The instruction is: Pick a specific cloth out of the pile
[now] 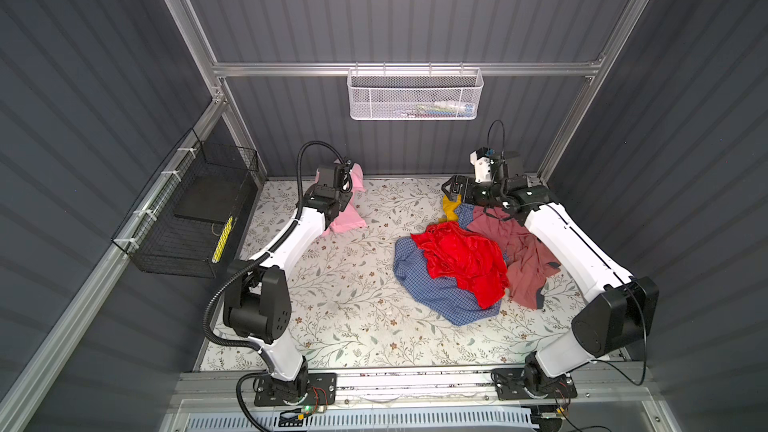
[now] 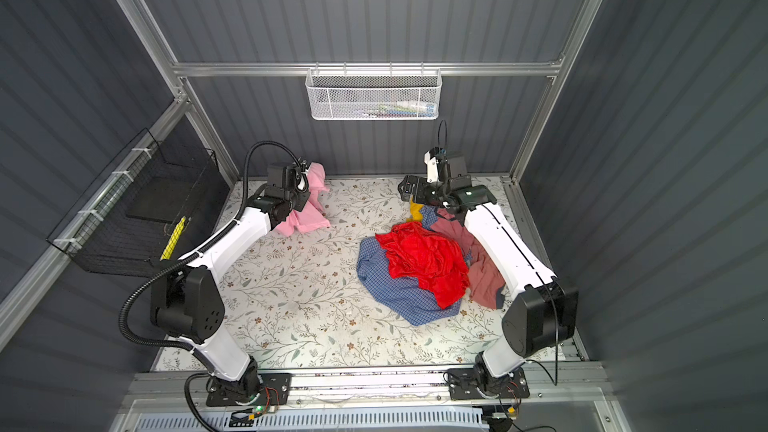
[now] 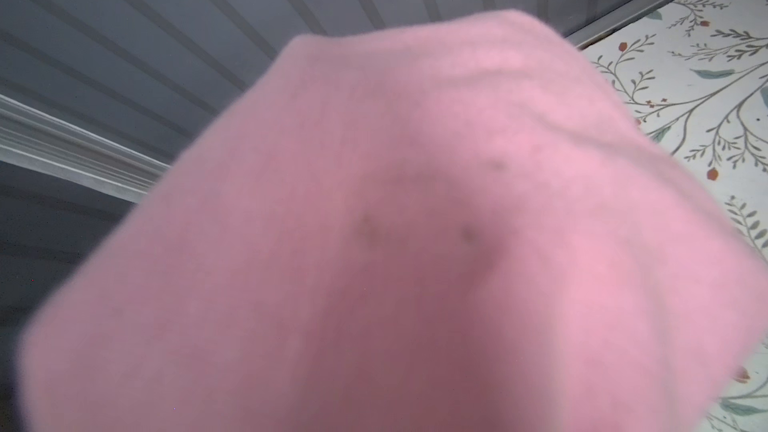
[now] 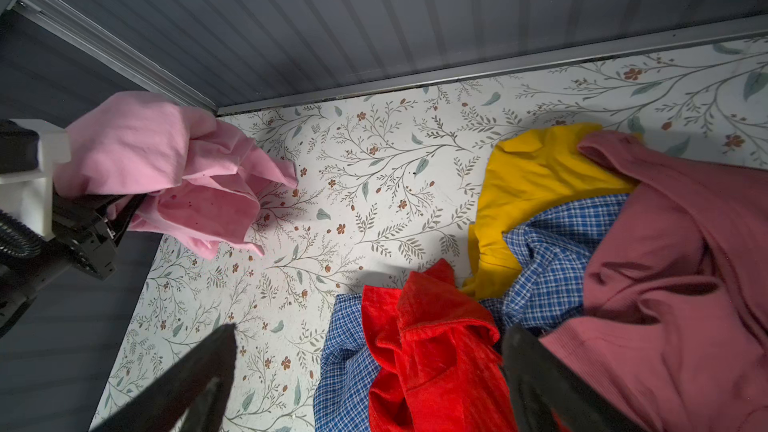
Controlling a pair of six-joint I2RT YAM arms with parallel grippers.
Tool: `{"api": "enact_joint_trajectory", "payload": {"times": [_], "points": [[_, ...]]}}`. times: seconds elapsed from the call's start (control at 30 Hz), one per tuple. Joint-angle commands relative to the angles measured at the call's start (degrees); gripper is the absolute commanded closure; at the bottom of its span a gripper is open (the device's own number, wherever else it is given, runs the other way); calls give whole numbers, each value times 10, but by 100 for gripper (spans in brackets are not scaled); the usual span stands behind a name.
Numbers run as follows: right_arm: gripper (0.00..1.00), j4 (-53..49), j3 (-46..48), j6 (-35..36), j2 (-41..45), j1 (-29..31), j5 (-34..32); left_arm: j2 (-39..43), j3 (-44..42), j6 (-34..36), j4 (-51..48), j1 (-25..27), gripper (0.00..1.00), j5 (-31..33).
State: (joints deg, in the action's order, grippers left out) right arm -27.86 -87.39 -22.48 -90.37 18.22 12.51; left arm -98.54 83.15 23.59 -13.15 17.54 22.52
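Observation:
My left gripper will next go down toward the floral table by the cloth's lower end (image 1: pixel 348 232), which is below it, and release the pink cloth there, clear of the pile.
The cloth (image 1: pixel 349 220) is plain light pink and hangs at the table's back left, its lower end resting on the floral surface. My left gripper (image 1: pixel 348 172) is shut on its upper part; the cloth (image 3: pixel 415 222) fills the left wrist view and hides the jaws. In the right wrist view the left gripper (image 4: pixel 124 205) shows with the cloth (image 4: pixel 166 151) draped over it. The pile (image 1: pixel 457 259) lies right of centre: bright red on top, blue checked (image 1: pixel 436 297), rose-brown (image 1: pixel 523 251), mustard (image 1: pixel 449 207). My right gripper (image 4: pixel 369 332) stands open above the pile's back edge, holding nothing.
A white mesh basket (image 1: pixel 415 93) hangs on the back wall. On the left wall a black wire basket (image 1: pixel 195 218) holds a dark slab and a yellow item. The floral table (image 1: pixel 332 284) lies bare between cloth and pile. Aluminium frame posts stand at the back corners.

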Motion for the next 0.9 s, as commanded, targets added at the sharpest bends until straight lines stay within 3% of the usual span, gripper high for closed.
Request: {"api": "enact_joint_trajectory", "payload": {"times": [0.0, 0.27, 0.53, 0.87], "points": [[1, 6, -5, 2, 3, 3, 7, -17, 45, 72, 58, 1, 100, 9], [1, 5, 2, 4, 14, 3, 1, -68, 26, 142, 173, -5, 100, -73], [1, 0, 20, 13, 32, 3, -19, -100, -46, 181, 161, -16, 100, -145], [1, 2, 34, 13, 35, 3, -22, -124, -135, 171, 153, -25, 100, -126]]}}
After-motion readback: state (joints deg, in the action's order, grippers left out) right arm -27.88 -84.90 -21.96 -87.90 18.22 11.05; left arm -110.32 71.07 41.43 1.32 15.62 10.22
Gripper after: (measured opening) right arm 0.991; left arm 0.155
